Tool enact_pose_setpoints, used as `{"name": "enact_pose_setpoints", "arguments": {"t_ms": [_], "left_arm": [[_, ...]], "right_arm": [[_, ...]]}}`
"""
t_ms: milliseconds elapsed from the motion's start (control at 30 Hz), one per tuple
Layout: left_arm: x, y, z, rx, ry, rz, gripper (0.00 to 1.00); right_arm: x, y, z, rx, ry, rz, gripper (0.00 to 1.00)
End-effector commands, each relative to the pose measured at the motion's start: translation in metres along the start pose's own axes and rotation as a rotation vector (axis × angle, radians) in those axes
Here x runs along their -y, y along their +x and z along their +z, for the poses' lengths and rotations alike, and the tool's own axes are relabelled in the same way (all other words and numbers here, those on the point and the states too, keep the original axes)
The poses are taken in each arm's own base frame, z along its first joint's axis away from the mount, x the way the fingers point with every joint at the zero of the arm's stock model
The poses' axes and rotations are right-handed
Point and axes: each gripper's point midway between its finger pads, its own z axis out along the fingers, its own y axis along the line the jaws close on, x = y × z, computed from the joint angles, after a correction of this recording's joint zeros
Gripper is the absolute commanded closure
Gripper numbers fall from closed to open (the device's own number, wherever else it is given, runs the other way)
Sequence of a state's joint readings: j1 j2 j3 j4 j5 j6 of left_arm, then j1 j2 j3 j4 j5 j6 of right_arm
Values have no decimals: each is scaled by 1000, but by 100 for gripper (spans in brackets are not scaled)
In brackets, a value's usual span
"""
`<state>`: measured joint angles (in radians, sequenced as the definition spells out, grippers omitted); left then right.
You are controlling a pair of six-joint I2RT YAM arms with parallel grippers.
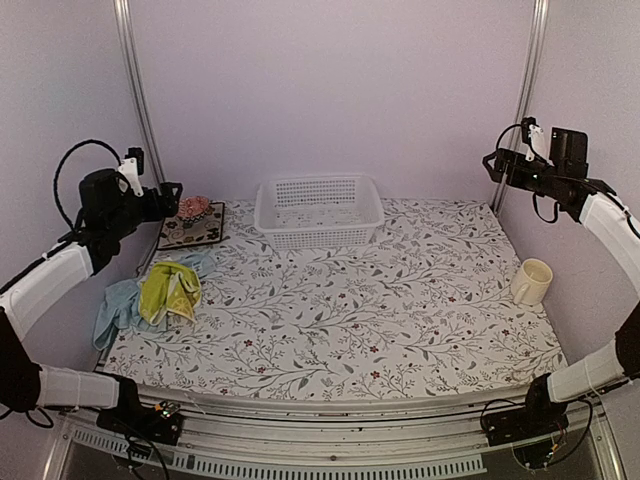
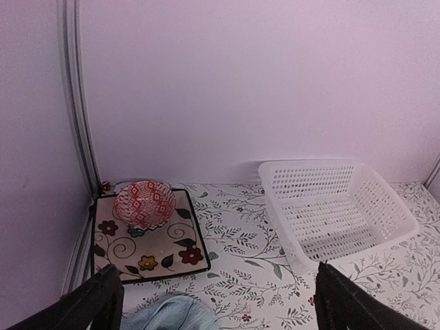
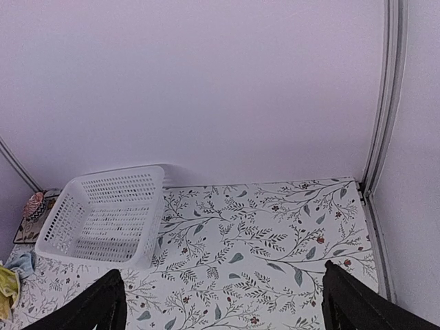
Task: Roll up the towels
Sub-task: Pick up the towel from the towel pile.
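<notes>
The yellow-green towel lies crumpled over the blue one, so I should next tip my left gripper downward and lower it onto the yellow-green towel's corner (image 1: 194, 293) beside the open tabletop.
The yellow-green towel (image 1: 170, 291) lies crumpled at the table's left side, on top of the pale light blue towel (image 1: 116, 309). A corner of the blue towel also shows at the bottom of the left wrist view (image 2: 168, 315), and both towels peek in at the left edge of the right wrist view (image 3: 8, 285). My left gripper (image 1: 170, 193) is raised high at the far left, above and behind the towels, open and empty. My right gripper (image 1: 496, 163) is raised high at the far right, open and empty.
A white perforated basket (image 1: 318, 210) stands at the back middle. A floral square mat (image 1: 192, 229) with a small red patterned bowl (image 1: 193, 207) sits at the back left. A cream mug (image 1: 532, 281) stands at the right edge. Pale walls enclose the table.
</notes>
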<state>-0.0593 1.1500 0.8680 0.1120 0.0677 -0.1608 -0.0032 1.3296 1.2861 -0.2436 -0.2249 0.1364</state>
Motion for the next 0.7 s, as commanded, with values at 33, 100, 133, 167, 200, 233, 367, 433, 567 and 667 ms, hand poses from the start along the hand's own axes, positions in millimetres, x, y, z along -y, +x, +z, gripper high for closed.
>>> {"name": "enact_pose_setpoints", "arguments": {"t_ms": [33, 100, 133, 167, 200, 233, 367, 433, 567, 667], "left_arm": [[1, -1, -13, -7, -26, 5, 3], [-2, -4, -14, -11, -45, 2, 3], [-3, -5, -15, -14, -52, -9, 3], [-2, -4, -14, -24, -54, -24, 3], [-3, -1, -13, -44, -61, -44, 3], [-5, 5, -10, -80, -77, -67, 3], [-11, 41, -5, -249, -161, -131, 3], [-9, 66, -7, -315, -211, -132, 3], [-14, 91, -9, -408, -314, -111, 3], [-15, 108, -10, -485, -347, -131, 5]], "right_arm": [[8, 19, -14, -59, 49, 120, 1], [13, 26, -18, -71, 75, 209, 1], [10, 29, -19, -70, 50, 228, 1], [8, 32, -21, -68, 25, 224, 1], [5, 35, -20, -74, 4, 202, 1], [2, 36, -19, -92, -14, 196, 1], [0, 50, -9, -166, -13, 155, 1], [0, 60, -1, -199, 14, 134, 1], [-22, 75, 17, -303, 6, 53, 1], [-26, 82, 24, -320, 12, 20, 1]]}}
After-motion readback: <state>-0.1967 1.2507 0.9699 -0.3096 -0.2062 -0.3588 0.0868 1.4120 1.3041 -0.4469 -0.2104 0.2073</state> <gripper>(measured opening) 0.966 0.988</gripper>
